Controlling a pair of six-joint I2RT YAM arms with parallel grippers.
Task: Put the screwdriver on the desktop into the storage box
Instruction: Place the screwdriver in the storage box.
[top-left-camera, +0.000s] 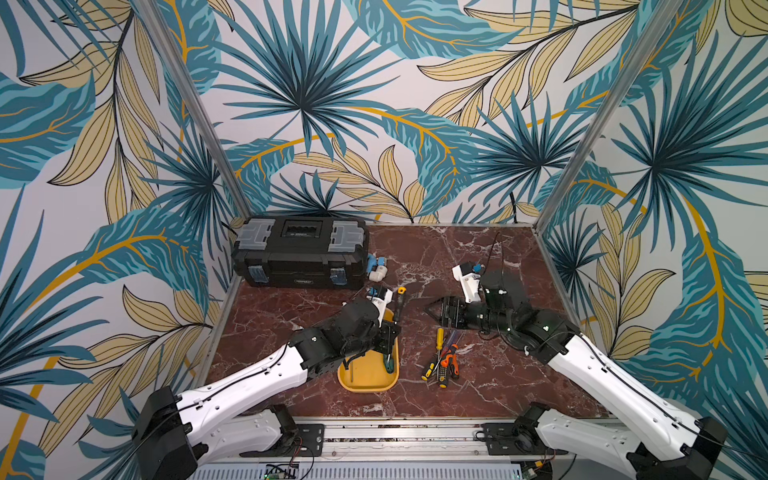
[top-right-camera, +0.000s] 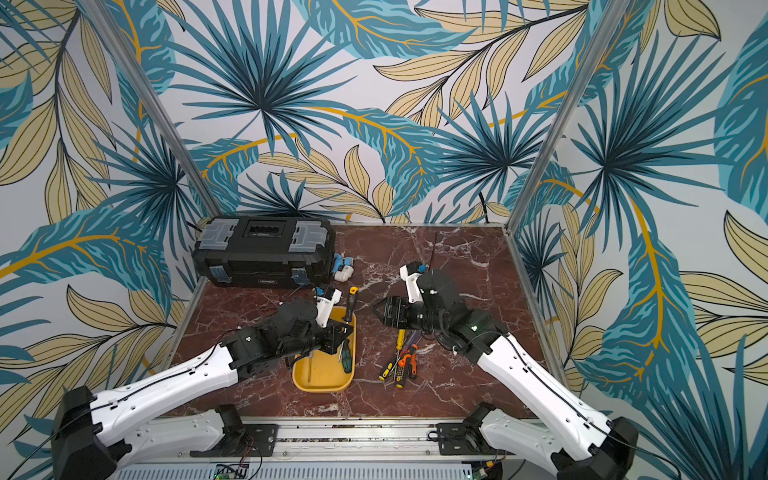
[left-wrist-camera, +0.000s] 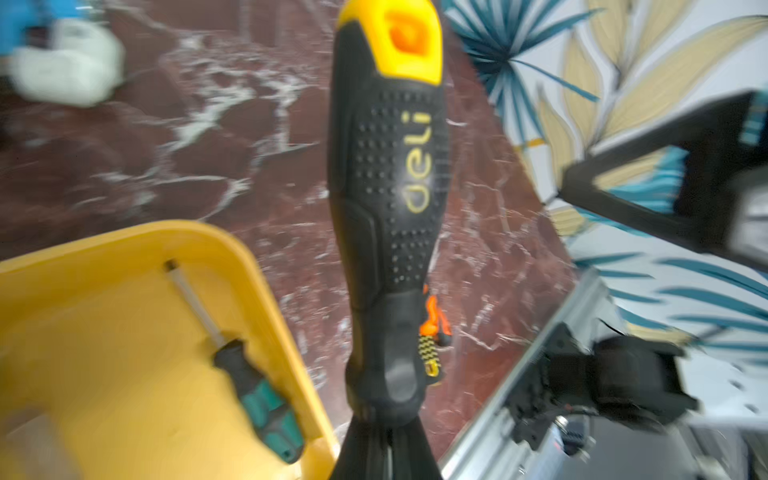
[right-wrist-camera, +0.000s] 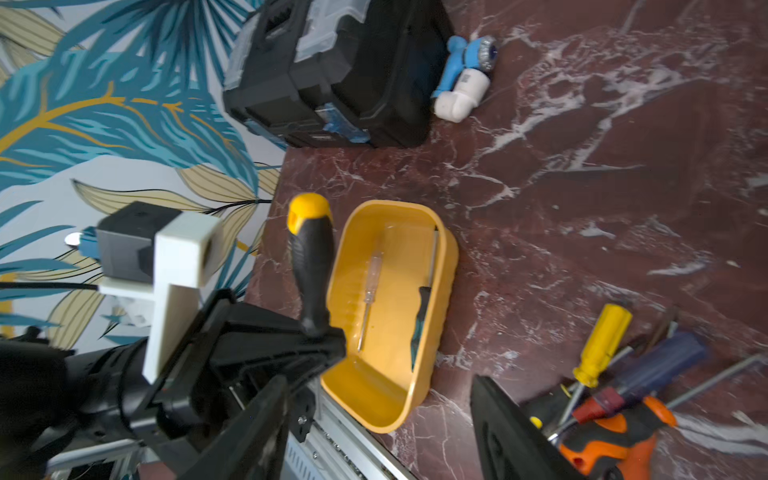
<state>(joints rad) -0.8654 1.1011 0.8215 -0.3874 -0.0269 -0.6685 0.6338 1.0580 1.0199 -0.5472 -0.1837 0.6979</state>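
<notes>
My left gripper should next tip down, lower over the empty part of the box's bare bottom between the clear and green-handled screwdrivers, and let go of the black screwdriver's neck.
My left gripper (top-left-camera: 392, 332) (left-wrist-camera: 384, 432) is shut on the neck of a black screwdriver (top-left-camera: 400, 307) (left-wrist-camera: 386, 187) with a yellow cap. Its handle points up and away, above the far end of the yellow storage box (top-left-camera: 370, 388) (top-right-camera: 322, 384) (left-wrist-camera: 83, 353) (right-wrist-camera: 374, 395). A green-handled screwdriver (top-left-camera: 388, 363) (left-wrist-camera: 257, 399) and a thin clear one (right-wrist-camera: 368, 291) lie inside the box. My right gripper (top-left-camera: 430, 309) (right-wrist-camera: 380, 386) stands open and holds nothing, just right of the held screwdriver (right-wrist-camera: 311, 266). Several more screwdrivers (top-left-camera: 442, 357) (top-right-camera: 401, 361) lie piled on the desktop (top-left-camera: 478, 257) under the right arm.
A black toolbox (top-left-camera: 299, 253) (right-wrist-camera: 340, 70) with grey clasps stands at the back left. A blue and white pipe fitting (top-left-camera: 377, 268) (right-wrist-camera: 463, 79) lies beside it. Aluminium rails edge the desktop, and patterned walls close in three sides.
</notes>
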